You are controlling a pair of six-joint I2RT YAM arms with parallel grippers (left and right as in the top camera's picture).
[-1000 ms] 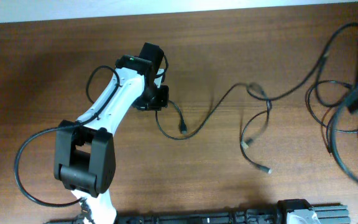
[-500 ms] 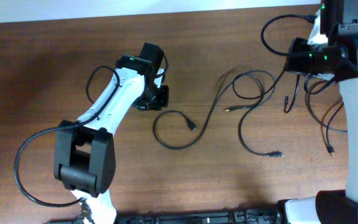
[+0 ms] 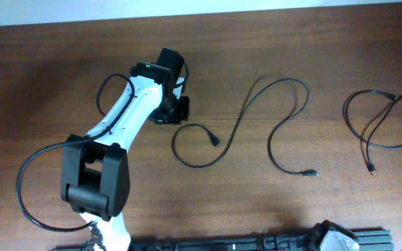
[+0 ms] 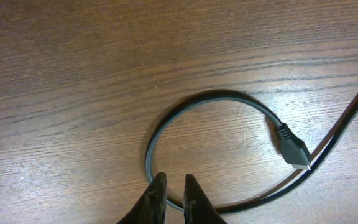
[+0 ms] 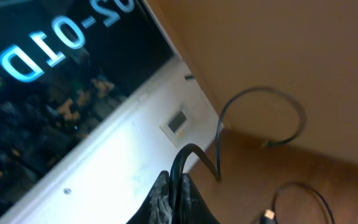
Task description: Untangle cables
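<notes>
The second cable's loop point(image 3: 384, 123) lies below my right gripper. Next I should tip the gripper down, lower it over the loop and let go of the thin black cable clear of the long one.
Two thin black cables lie apart on the wooden table. The long cable point(image 3: 285, 81) curls into a loop by my left gripper point(image 3: 180, 111) and snakes right to a plug point(image 3: 313, 173). The second cable point(image 3: 347, 115) loops at the far right and runs off the frame there. In the left wrist view my left gripper point(image 4: 173, 182) is nearly closed with a thin gap. The cable loop point(image 4: 197, 99) passes under its tips, with the plug point(image 4: 294, 149) to the right. My right gripper point(image 5: 176, 180), not seen from overhead, is shut on a black cable point(image 5: 188, 149).
The left arm's own thick wire point(image 3: 23, 188) bows out at the front left. A black rail point(image 3: 222, 245) runs along the front edge. The right wrist view shows a dark screen point(image 5: 55, 74) and a white ledge beside the table.
The right arm stood over the table's right side half a second ago and has left the overhead view. The cable that crossed the long one has now been lifted away. The left arm has not moved.
</notes>
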